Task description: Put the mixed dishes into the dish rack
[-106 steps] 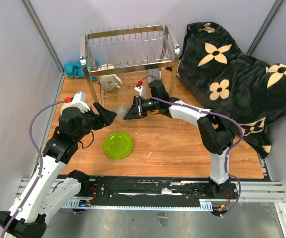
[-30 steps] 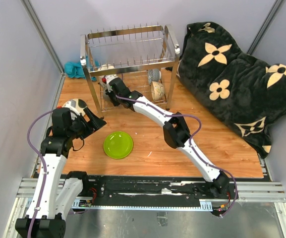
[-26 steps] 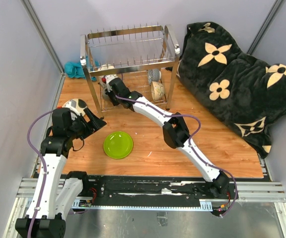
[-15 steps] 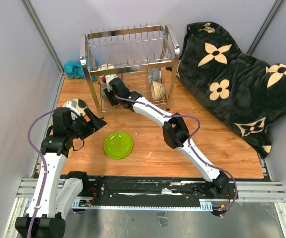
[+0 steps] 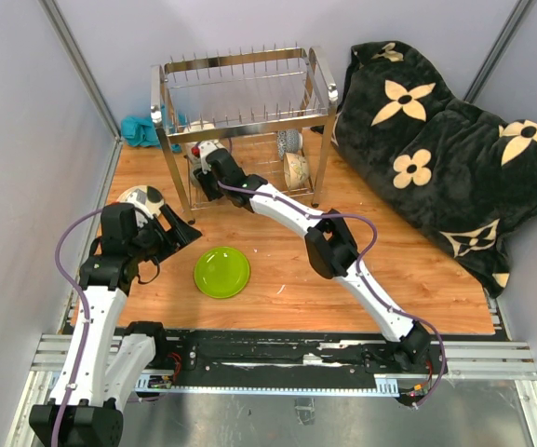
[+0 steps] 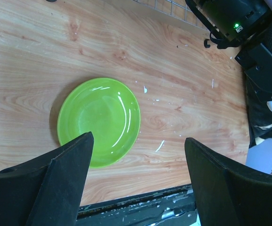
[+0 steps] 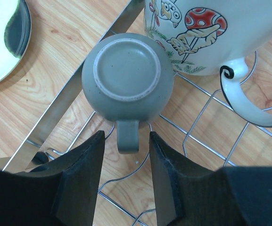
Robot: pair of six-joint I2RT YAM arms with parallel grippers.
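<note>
I should next swing my left gripper to the left in the top view and down onto the cream plate's rim, because the plate lies below it on that side.
The dish rack (image 5: 240, 93) stands at the back. My right gripper (image 7: 126, 139) is open inside its lower tier (image 5: 203, 179). Its fingers flank the handle of the small grey mug (image 7: 127, 75) without touching it. The mug sits upside down on the wire shelf, next to the white mug (image 7: 211, 33) with a mushroom print. The cream plate with black patch (image 7: 4, 37) lies beyond the chrome bar. The blue-patterned bowl (image 5: 289, 142) and cream-yellow bowl (image 5: 296, 170) stand in the lower tier. The lime-green plate (image 5: 221, 272) lies on the table. My left gripper (image 6: 138, 160) is open and empty beside it (image 5: 180, 233).
A black blanket with cream flowers (image 5: 436, 140) fills the right side of the table. A teal cloth (image 5: 140, 130) lies behind the rack's left leg. The rack's chrome legs (image 5: 168, 177) and wire shelf (image 7: 211, 141) surround my right gripper.
Since 3.5 s ago my right arm has swung from mid-table into the rack's lower tier, and my left arm has drawn back left. Over the last second almost nothing moved.
</note>
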